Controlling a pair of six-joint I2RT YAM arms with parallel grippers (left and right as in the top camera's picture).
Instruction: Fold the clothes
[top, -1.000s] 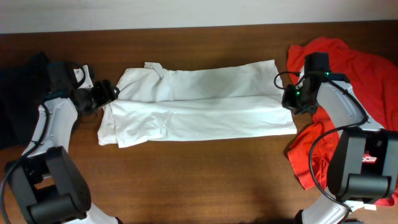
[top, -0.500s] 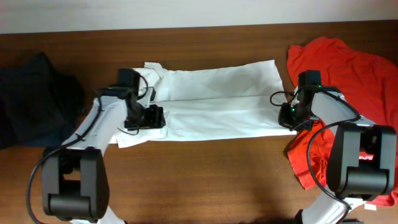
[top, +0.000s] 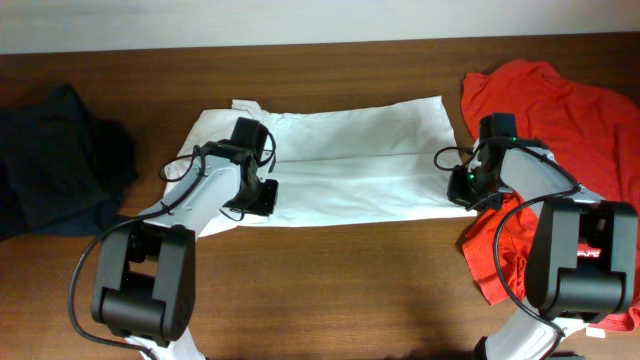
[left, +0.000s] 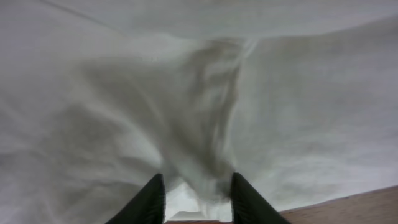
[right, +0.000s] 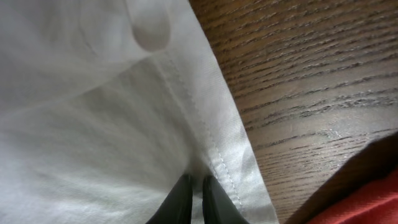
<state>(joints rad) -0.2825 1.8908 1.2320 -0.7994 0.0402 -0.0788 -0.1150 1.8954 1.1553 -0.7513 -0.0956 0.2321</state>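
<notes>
My right gripper draws the pinched hem back over the bare wood next and releases it, since that wood lies open along the shirt's near edge.
The white T-shirt (top: 350, 170) lies folded lengthwise across the middle of the wooden table (top: 350, 290). My left gripper (top: 262, 196) sits on its left part; in the left wrist view its fingers (left: 198, 199) are closing on a bunched fold of the white cloth (left: 298, 93). My right gripper (top: 462, 187) is at the shirt's right hem; in the right wrist view its fingers (right: 196, 199) are pinched on the stitched white edge (right: 81, 124). No print shows on the shirt.
A red T-shirt (top: 560, 110) is heaped at the right, under and beside my right arm, and shows in the right wrist view (right: 367, 199). Dark navy garments (top: 50, 160) lie at the far left. Bare wood (right: 298, 74) borders the hem.
My left gripper has moved right from the shirt's left edge onto the shirt and is closing on the cloth. My right gripper dropped slightly to the hem and then stayed.
</notes>
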